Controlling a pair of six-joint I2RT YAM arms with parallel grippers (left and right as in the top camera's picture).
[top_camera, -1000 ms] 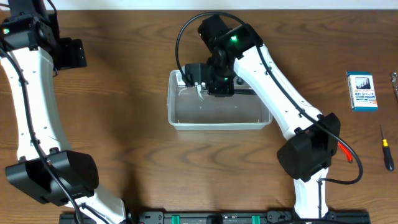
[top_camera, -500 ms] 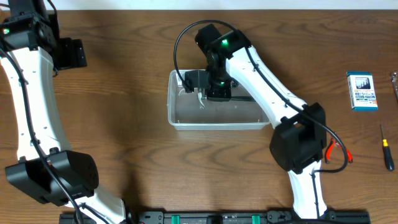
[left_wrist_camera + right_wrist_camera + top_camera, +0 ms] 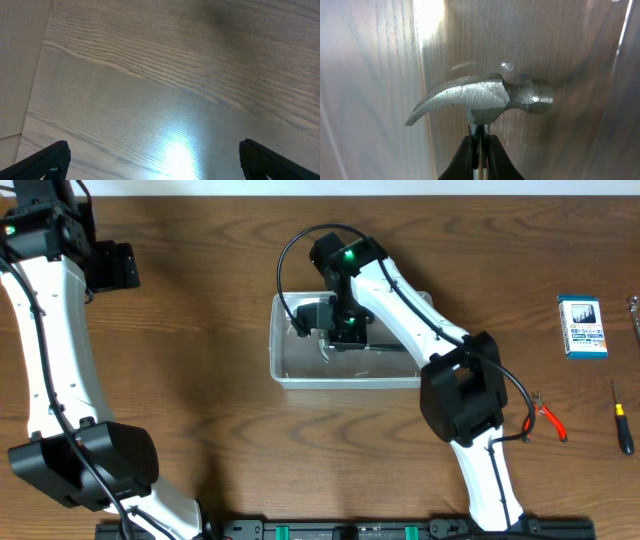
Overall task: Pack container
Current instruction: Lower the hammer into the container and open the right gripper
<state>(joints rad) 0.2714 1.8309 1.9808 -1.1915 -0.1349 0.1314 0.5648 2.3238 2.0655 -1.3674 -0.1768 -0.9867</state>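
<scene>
I should next use my right gripper to carry the hammer down a little deeper into the container point(image 3: 345, 383), and then I will release its neck over the clear bottom.
The clear plastic container point(image 3: 345, 383) sits on the table just right of centre. My right gripper point(image 3: 341, 330) reaches into it from above and is shut on the neck of a claw hammer. The steel head point(image 3: 325, 346) points toward the container's left end. In the right wrist view the hammer head point(image 3: 480, 97) sits just past my shut fingers point(image 3: 480, 152), over the container's clear bottom point(image 3: 570, 60). My left gripper point(image 3: 115, 266) is open and empty at the far left back; the left wrist view shows its fingertips point(image 3: 155, 157) spread wide over bare wood.
A small blue-and-white box point(image 3: 582, 326) lies at the far right, with a metal tool point(image 3: 635, 315) at the edge. A black-and-yellow screwdriver point(image 3: 621, 418) and red-handled pliers point(image 3: 548, 418) lie at the right front.
My right gripper has lowered the hammer into the container. The right arm's lower links swung left, uncovering the pliers. The left arm has not moved.
</scene>
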